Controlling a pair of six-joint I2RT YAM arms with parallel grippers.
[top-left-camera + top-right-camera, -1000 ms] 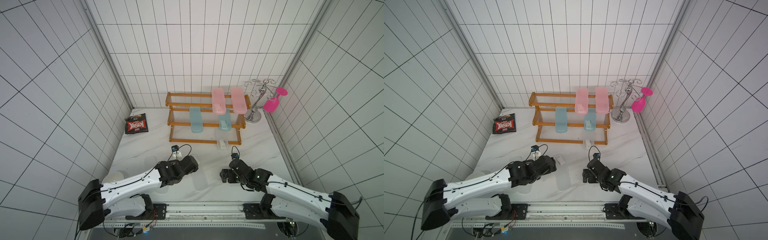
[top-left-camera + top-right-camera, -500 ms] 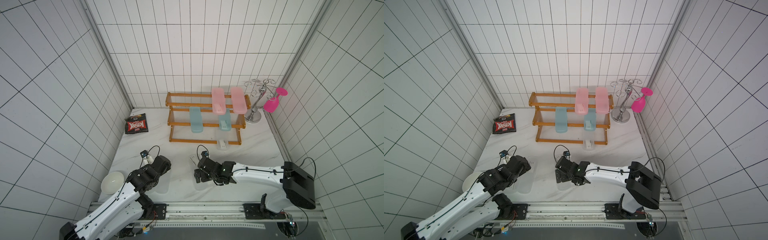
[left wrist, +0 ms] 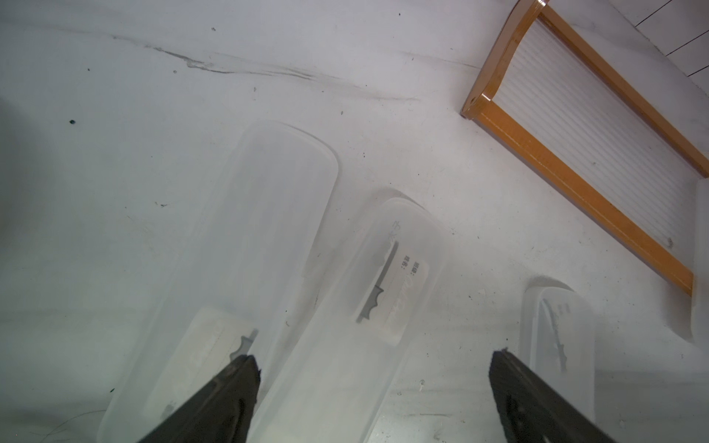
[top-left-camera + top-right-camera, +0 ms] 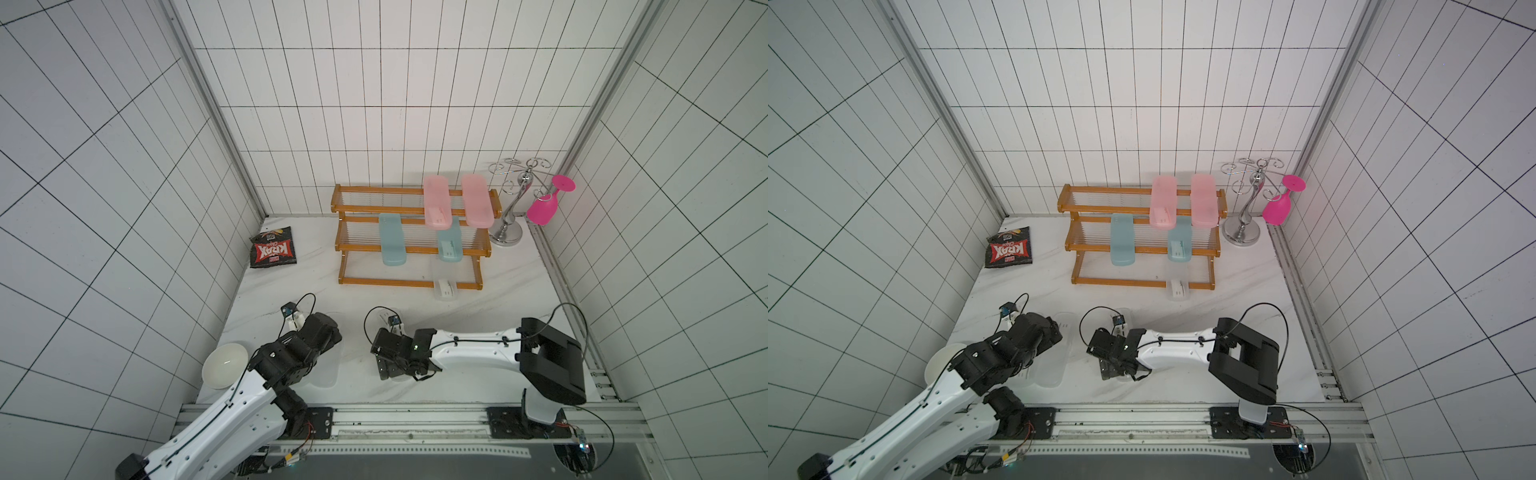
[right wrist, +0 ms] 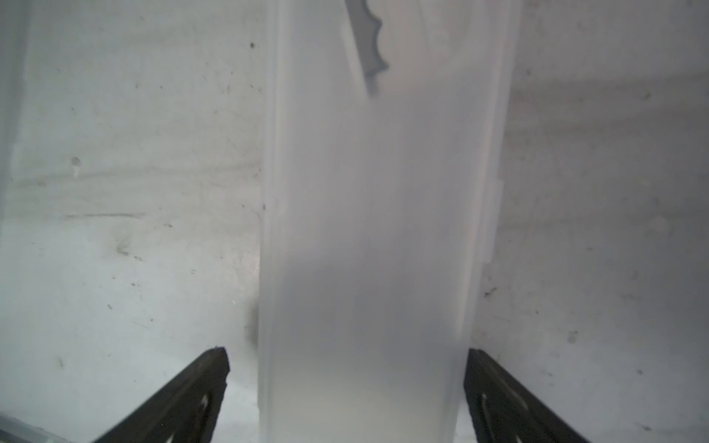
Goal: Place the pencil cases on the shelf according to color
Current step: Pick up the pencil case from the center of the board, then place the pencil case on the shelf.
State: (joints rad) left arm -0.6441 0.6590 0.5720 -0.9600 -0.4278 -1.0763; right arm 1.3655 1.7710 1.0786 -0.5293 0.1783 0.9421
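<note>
One finger of my right gripper is closer to the clear case, so the gripper will next shift slightly away from my left gripper, center over the case's near half and close.
The shelf (image 4: 411, 249) stands at the back with two pink pencil cases (image 4: 436, 205) on its top tier and two teal ones (image 4: 391, 245) on the middle tier. A clear one (image 4: 444, 286) lies at the bottom tier's front. Three clear cases lie on the table near the front. My left gripper (image 3: 374, 356) is open above the middle one (image 3: 376, 291), with another (image 3: 245, 249) beside it. My right gripper (image 5: 345, 353) is open and straddles the third clear case (image 5: 372, 211), its fingers just apart from the sides. From above, both grippers (image 4: 322, 332) (image 4: 399, 365) cover most of these cases.
A white bowl (image 4: 224, 365) sits at the front left by the left arm. A black and red snack bag (image 4: 273, 253) lies at the back left. A chrome stand (image 4: 509, 216) with a magenta goblet (image 4: 542, 210) stands right of the shelf.
Over the last second the left gripper drew back to the front left and the right gripper swung left along the front. Both stayed open.
</note>
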